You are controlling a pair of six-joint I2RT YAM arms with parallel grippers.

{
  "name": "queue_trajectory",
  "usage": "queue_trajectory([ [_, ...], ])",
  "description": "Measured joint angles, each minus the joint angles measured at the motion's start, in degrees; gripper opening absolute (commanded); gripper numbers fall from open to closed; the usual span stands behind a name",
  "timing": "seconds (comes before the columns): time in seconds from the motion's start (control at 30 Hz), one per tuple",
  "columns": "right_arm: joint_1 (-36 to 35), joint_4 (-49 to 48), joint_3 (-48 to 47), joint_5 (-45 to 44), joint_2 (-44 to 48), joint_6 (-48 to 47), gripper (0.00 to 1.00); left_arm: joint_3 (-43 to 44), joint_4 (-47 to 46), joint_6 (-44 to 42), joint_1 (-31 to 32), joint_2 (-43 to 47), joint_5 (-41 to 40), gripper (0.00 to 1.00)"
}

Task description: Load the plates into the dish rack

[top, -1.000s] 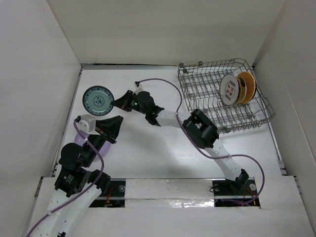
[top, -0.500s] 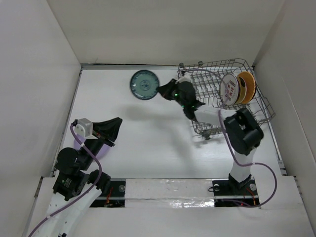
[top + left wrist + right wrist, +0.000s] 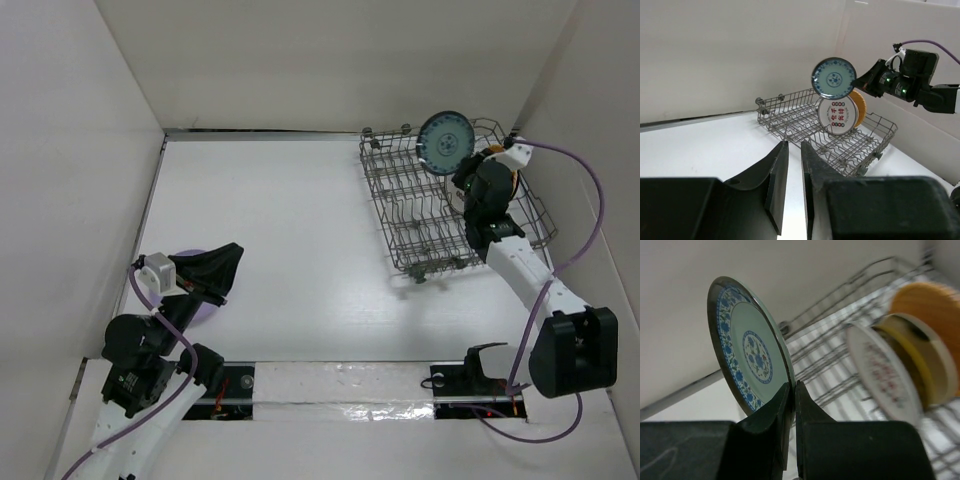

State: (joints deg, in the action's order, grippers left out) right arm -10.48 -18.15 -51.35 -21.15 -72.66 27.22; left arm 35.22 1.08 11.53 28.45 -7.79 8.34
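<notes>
My right gripper will lower the teal patterned plate into the dish rack next, where the rack's wires are empty beside the white plate's marked side (image 3: 432, 203) (image 3: 841, 375).
My right gripper (image 3: 461, 166) is shut on the rim of the teal patterned plate (image 3: 445, 142) and holds it upright in the air over the far end of the grey wire dish rack (image 3: 420, 235). The right wrist view shows the fingers pinching the plate (image 3: 747, 345). A white plate with red marks (image 3: 837, 115) and an orange plate (image 3: 860, 104) stand in the rack, with a dark yellow rim (image 3: 914, 362) between them. My left gripper (image 3: 230, 258) is near the front left, its jaws a narrow gap apart and empty, over a partly hidden lavender plate (image 3: 207, 306).
White walls enclose the table on the left, back and right. The rack (image 3: 790, 107) sits at the far right, close to the right wall. The right arm's purple cable (image 3: 585, 215) loops beside the rack.
My right arm has swung the teal plate from the table's far left, across the middle, to above the rack. The left arm has drawn back slightly toward its base.
</notes>
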Motion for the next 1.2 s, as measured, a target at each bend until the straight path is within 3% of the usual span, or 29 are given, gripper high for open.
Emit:
queue_trajectory([
  [0.23, 2.4, 7.63, -2.21, -13.27, -3.91, -10.16, 0.0, 0.0, -0.02, 0.0, 0.5, 0.35, 0.2, 0.15],
  [0.43, 3.48, 14.14, -6.6, -18.36, -9.86, -15.12, 0.0, 0.0, -0.02, -0.02, 0.81, 0.37, 0.17, 0.15],
  [0.63, 2.86, 13.84, -11.61, -21.77, -15.78, -18.43, 0.0, 0.0, 0.0, 0.0, 0.81, 0.5, 0.13, 0.16],
  [1.2, -2.82, 13.79, -8.5, -32.52, -21.22, -21.4, 0.0, 0.0, -0.02, 0.0, 0.81, 0.55, 0.24, 0.16],
])
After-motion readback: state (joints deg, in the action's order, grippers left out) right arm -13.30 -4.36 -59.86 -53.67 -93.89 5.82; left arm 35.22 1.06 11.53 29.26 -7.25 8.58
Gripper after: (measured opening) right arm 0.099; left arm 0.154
